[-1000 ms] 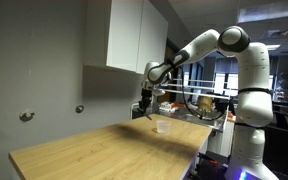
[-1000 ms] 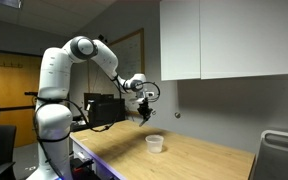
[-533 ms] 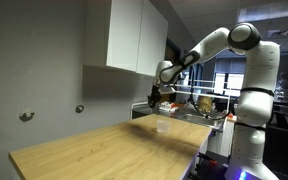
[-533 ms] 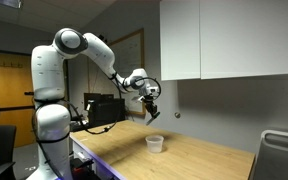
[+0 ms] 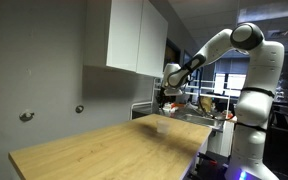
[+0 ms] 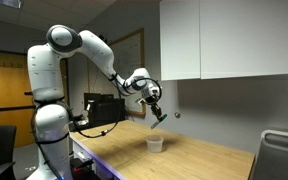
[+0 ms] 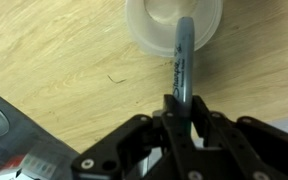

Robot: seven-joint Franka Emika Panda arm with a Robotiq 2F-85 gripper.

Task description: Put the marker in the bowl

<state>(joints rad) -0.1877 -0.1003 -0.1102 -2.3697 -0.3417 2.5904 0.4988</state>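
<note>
My gripper will next lower toward the white bowl (image 5: 163,127) (image 7: 173,14) and move farther over the bowl's opening, because only the marker's tip reaches past the bowl's near rim.
My gripper (image 7: 181,108) is shut on the marker (image 7: 181,62), a thin dark pen that sticks out from between the jaws. In the wrist view its tip reaches over the rim of the white bowl (image 7: 174,27), which stands on the wooden table at the top of the picture. In an exterior view the gripper (image 6: 155,110) hangs above the bowl (image 6: 155,144), with the marker (image 6: 159,122) slanting down towards it. In an exterior view the gripper (image 5: 168,98) is above the table's far end; the bowl (image 5: 161,124) is faint there.
The wooden table (image 6: 184,160) runs along a grey wall under white cabinets (image 6: 229,40). A dark scratch (image 7: 115,78) marks the tabletop near the bowl. A metal edge (image 7: 9,125) shows at the lower left of the wrist view. Equipment (image 6: 102,108) stands behind the arm.
The gripper with the marker has moved towards the bowl and risen a little; it now hangs over the bowl. The bowl has not moved.
</note>
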